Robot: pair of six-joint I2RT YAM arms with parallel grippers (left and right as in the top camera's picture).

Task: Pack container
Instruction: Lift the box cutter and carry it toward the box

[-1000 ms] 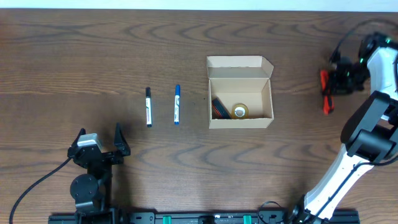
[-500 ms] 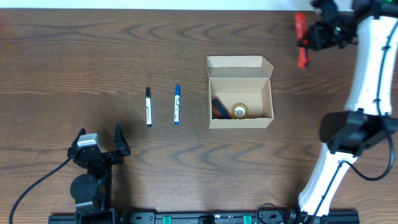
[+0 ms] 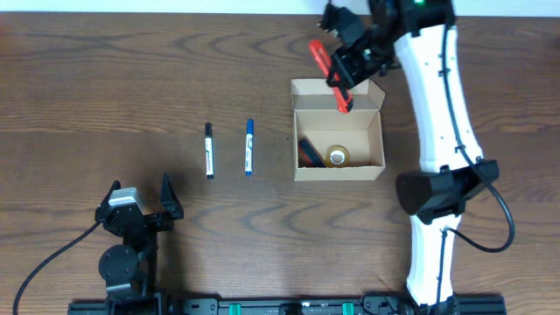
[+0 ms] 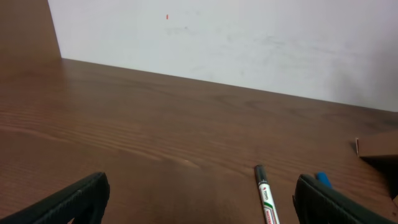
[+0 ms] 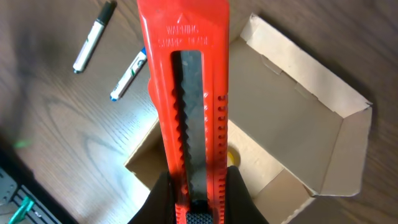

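Note:
The utility knife (image 3: 329, 72) goes into the open box next, beside the black and red object where there is free room: my right gripper comes down and back over the tape roll (image 3: 337, 157) and releases it.
The container (image 3: 374, 150) is a small tan cardboard box, open, with its flap lid (image 3: 338, 87) folded back; a tape roll (image 3: 337, 157) and a dark-and-red utility knife (image 3: 306, 152) lie inside. My right gripper (image 3: 337, 77) hangs above the box's far edge, shut on a red utility knife (image 3: 329, 72) (image 5: 189, 93) whose tip points to the back left, away from the container (image 5: 311, 118). My left gripper (image 3: 140, 206) rests open near the front left, nothing between its fingers (image 4: 74, 199). A black marker (image 3: 209, 150) (image 4: 266, 196) and a blue marker (image 3: 248, 147) lie left of the box.
The right arm (image 3: 437, 105) spans from the front right up over the box's right side. Bare wooden table (image 3: 105, 79) lies to the left and behind. A white wall (image 4: 249, 43) stands beyond the table's far edge.
The right arm has swung from the far right edge leftward with the red knife, which now hangs over the box's back edge. The left gripper has not moved.

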